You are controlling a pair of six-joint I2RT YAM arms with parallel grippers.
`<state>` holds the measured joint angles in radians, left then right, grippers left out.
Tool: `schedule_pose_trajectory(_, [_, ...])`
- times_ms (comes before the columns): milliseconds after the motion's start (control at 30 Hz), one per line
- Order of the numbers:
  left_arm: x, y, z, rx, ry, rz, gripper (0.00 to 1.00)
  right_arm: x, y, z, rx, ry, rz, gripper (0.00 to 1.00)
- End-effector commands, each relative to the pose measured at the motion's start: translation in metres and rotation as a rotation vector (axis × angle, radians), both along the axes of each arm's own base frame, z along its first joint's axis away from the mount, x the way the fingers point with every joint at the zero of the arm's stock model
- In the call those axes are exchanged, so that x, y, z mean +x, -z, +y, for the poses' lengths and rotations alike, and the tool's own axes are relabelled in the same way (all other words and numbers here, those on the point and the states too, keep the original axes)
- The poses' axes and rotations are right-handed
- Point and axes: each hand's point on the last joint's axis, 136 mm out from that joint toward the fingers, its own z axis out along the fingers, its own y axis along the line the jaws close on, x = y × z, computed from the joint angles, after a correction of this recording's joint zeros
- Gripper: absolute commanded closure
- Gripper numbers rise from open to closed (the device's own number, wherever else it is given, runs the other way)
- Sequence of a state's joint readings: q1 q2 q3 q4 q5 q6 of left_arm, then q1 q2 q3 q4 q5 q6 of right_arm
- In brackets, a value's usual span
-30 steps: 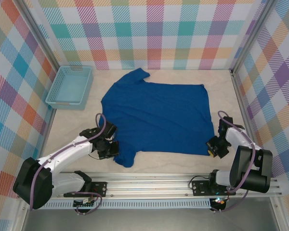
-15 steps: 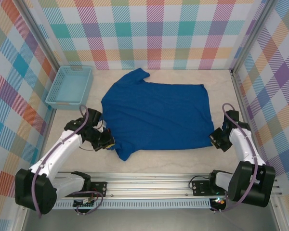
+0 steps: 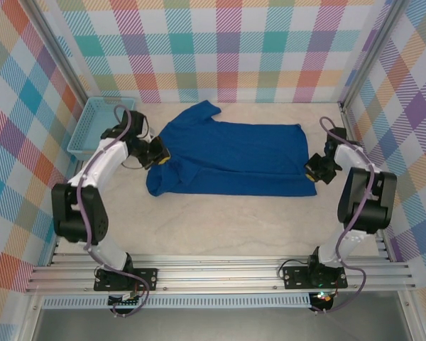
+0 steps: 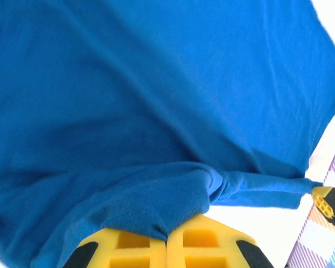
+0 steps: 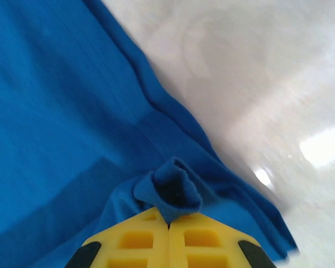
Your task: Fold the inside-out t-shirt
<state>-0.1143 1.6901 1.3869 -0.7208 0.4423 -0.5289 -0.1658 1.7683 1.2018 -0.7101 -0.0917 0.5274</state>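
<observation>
My right gripper draws the pinched edge outward next, since the uncovered cloth lies outward of my fingers. Then it releases the edge over the shirt's far part.
The royal-blue inside-out t-shirt (image 3: 231, 158) lies across the back half of the table, its near part doubled over toward the far wall. My left gripper (image 3: 159, 158) is shut on the shirt's left edge, where the cloth (image 4: 156, 201) bunches between the yellow fingertips (image 4: 212, 245). My right gripper (image 3: 314, 172) is shut on the shirt's right edge. A pinched tuft of cloth (image 5: 170, 192) sticks out above its yellow fingertips (image 5: 139, 240). A sleeve (image 3: 199, 110) points toward the back wall.
A light blue mesh basket (image 3: 99, 122) stands at the back left, just beyond the left arm's elbow. Plaid walls close in the back and both sides. Bare tabletop (image 3: 220, 227) stretches from the shirt's near fold to the rail at the front.
Both grippers have carried the shirt's near edge away from the rail toward the back wall, folding the near part over the far part. The shirt now covers about half the depth.
</observation>
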Motion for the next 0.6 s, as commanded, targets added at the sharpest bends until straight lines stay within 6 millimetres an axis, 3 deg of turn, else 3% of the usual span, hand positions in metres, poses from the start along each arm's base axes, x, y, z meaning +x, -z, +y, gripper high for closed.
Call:
schedule_pose_trajectory(0, [0.027, 0.008, 0.013, 0.060, -0.016, -0.012, 1.00, 0.024, -0.008, 0.008, 0.005, -0.088, -0.044, 1.00])
schedule_pose_trajectory(300, [0.054, 0.020, 0.026, 0.079, -0.036, -0.004, 1.00, 0.060, -0.016, 0.017, -0.015, -0.151, -0.071, 1.00])
schedule_pose_trajectory(567, [0.083, 0.048, 0.031, 0.070, -0.064, 0.031, 1.00, 0.082, 0.004, 0.017, -0.031, -0.168, -0.038, 0.97])
